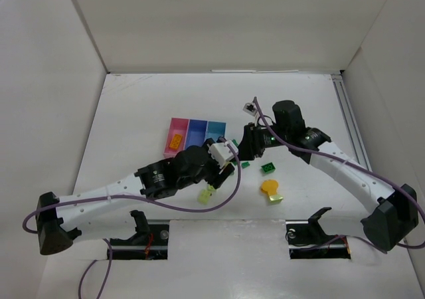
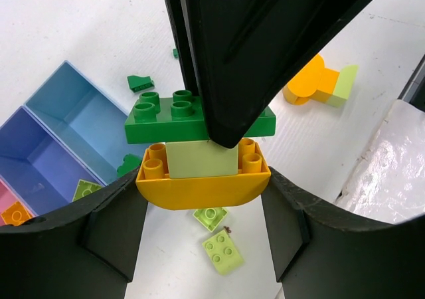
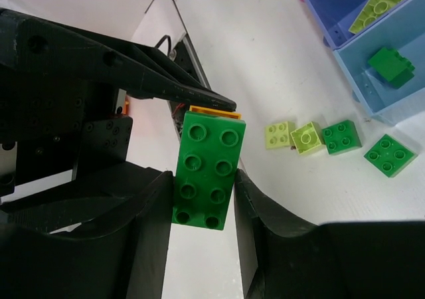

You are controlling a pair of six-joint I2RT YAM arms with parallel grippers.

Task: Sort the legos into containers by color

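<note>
My left gripper pulls from the stack to the left in the top view next and lowers over the pink bin [image 1: 176,135] [image 2: 6,206], since an orange brick lies there.
A stack of three legos hangs between my two grippers: a dark green brick [image 3: 207,169] on a lime brick [image 2: 201,159] on a curved orange-yellow brick [image 2: 202,191]. My left gripper [image 2: 202,196] is shut on the orange-yellow brick. My right gripper [image 3: 202,193] is shut on the dark green brick. In the top view the left gripper [image 1: 224,159] and right gripper [image 1: 247,145] meet just right of the pink [image 1: 178,131], purple-blue [image 1: 196,134] and light blue [image 1: 216,129] bins. The pink bin holds an orange brick [image 1: 176,140], the purple-blue a lime brick [image 3: 376,8], the light blue a green brick [image 3: 392,66].
Loose on the table are a dark green brick [image 1: 268,168], a round yellow disc [image 1: 269,186] joined to a lime piece, a lime brick [image 1: 206,195] and small green pieces [image 1: 245,165]. Two lime bricks [image 2: 223,251] lie under the left gripper. White walls enclose the table.
</note>
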